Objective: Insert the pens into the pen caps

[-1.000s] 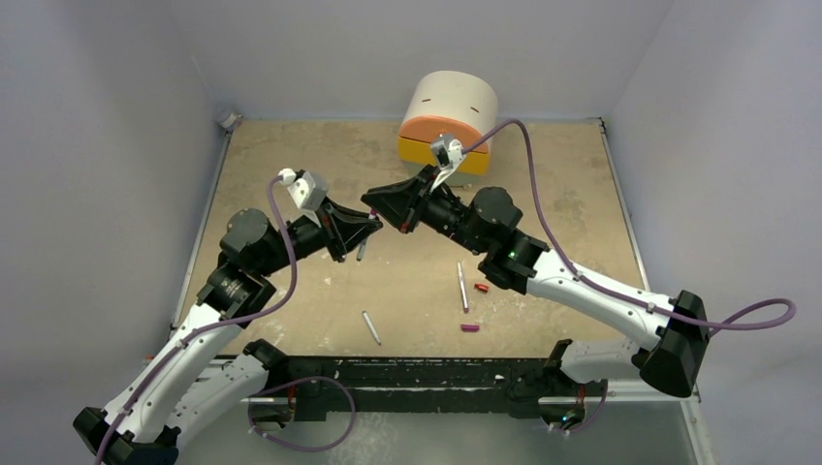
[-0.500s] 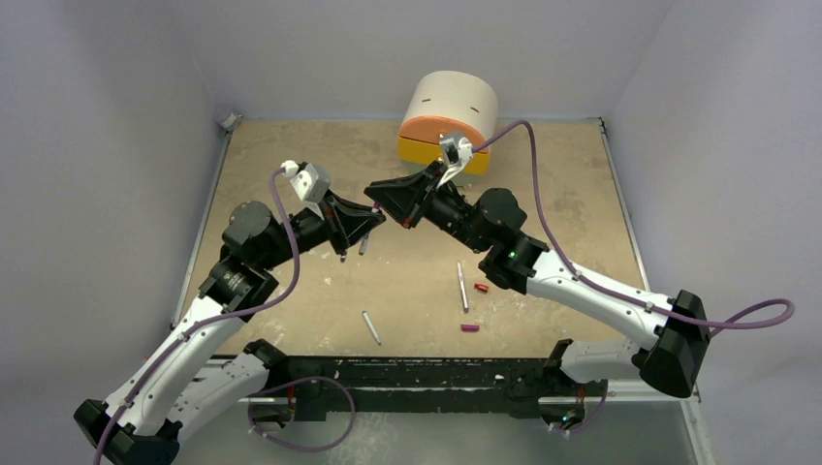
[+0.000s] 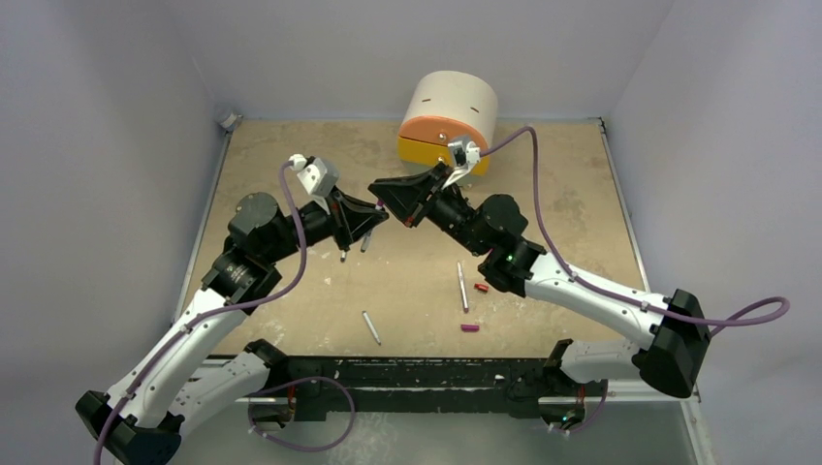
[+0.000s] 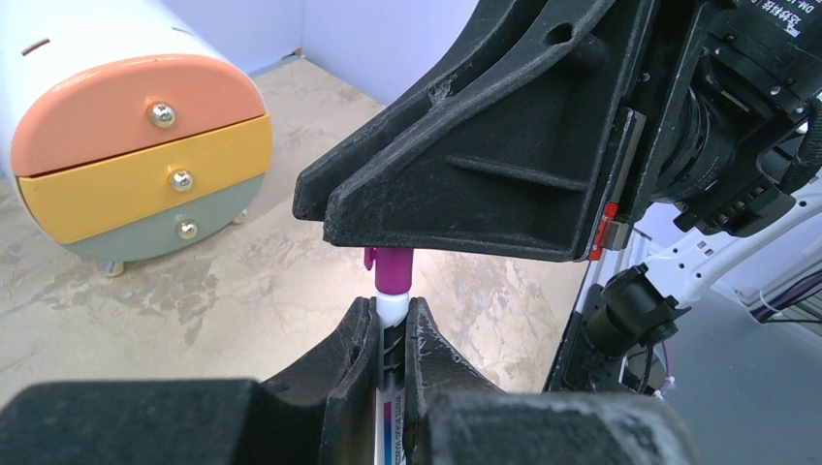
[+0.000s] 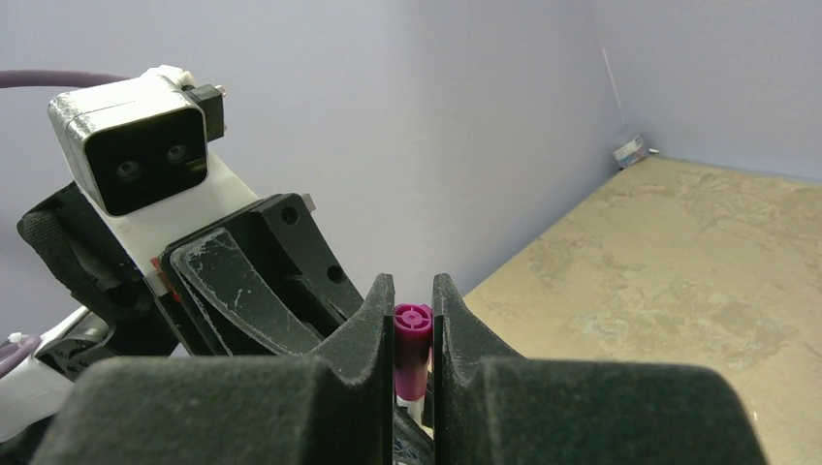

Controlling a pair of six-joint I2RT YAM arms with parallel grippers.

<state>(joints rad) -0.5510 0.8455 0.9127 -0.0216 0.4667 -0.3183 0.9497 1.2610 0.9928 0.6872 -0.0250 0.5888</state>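
The left gripper tilts downward next and lowers to release the pen on the tabletop beside another pen, as the magenta cap sits on the pen's tip.
My left gripper [image 4: 390, 310] is shut on a white-barrelled pen [image 4: 391, 334] that points up and away from it. A magenta cap [image 4: 391, 269] sits on the pen's tip. My right gripper [image 5: 413, 291] is shut on that same magenta cap [image 5: 411, 339], end-on to the left one. In the top view the left gripper [image 3: 373, 215] and right gripper [image 3: 386, 197] meet tip to tip above the table's middle. Two more pens [image 3: 371, 327] [image 3: 462, 286], a red cap [image 3: 482, 288] and a second magenta cap [image 3: 469, 327] lie near the front. No green cap is in view.
A small rounded drawer unit [image 3: 448, 121] with orange, yellow and grey-green fronts stands at the back; it also shows in the left wrist view [image 4: 126, 165]. Grey walls close in the tan table [image 3: 543, 213] on three sides. The left wrist's camera [image 5: 136, 155] faces the right wrist view.
Both grippers have moved together a little up and toward the back of the table, staying tip to tip with the pen and the cap between them.
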